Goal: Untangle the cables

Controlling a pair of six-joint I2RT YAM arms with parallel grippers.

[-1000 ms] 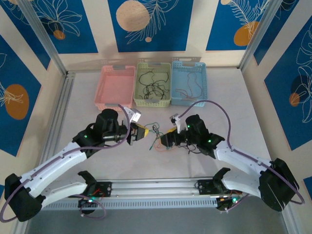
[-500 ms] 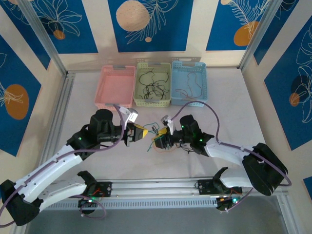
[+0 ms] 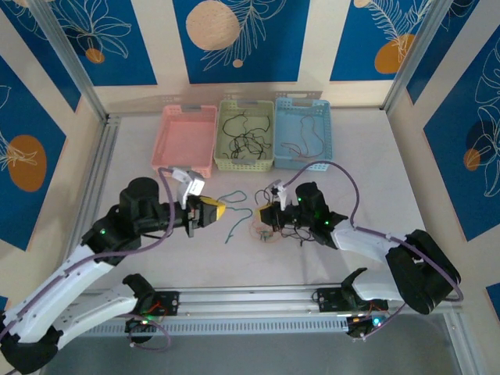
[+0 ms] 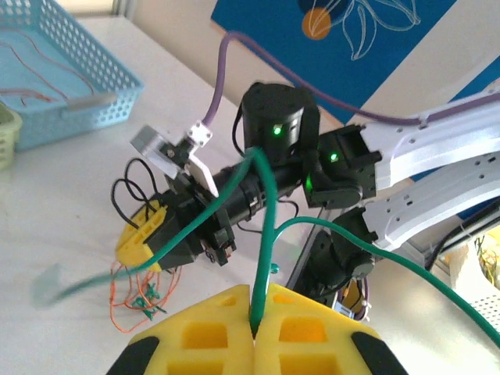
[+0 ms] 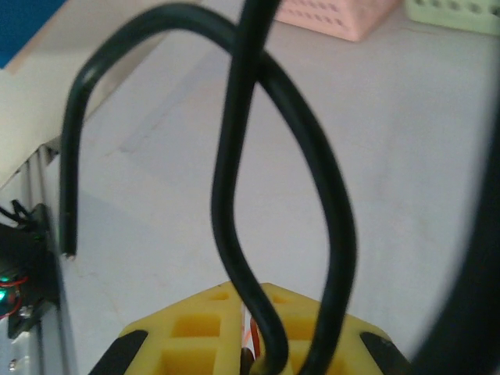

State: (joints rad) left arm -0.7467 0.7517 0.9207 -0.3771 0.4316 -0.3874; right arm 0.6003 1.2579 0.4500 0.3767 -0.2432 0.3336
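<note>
The pink basket (image 3: 185,139) is empty and outward of my left gripper, so next my left gripper should move the green cable (image 3: 232,227) outward and let it go over that basket.
My left gripper (image 3: 219,210) is shut on a green cable (image 3: 232,227) that trails right across the table toward the tangle. In the left wrist view the green cable (image 4: 267,211) rises from between the closed yellow jaws of the left gripper (image 4: 254,328). A knot of orange, green and black cables (image 3: 271,231) lies mid-table under my right gripper (image 3: 265,222). In the right wrist view the right gripper (image 5: 256,355) is shut on a looping black cable (image 5: 226,172), with orange strands in the seam. The right gripper (image 4: 148,234) also faces the left wrist camera above orange wires (image 4: 129,293).
Three baskets stand at the back: a pink one (image 3: 186,141), a light green one (image 3: 244,160) holding black cables, and a blue one (image 3: 303,156) holding reddish cables. A metal rail (image 3: 250,301) runs along the near edge and frame posts stand at both sides.
My right gripper has closed on the tangle. My left gripper has drawn back to the left with the green cable, pulling it out of the knot.
</note>
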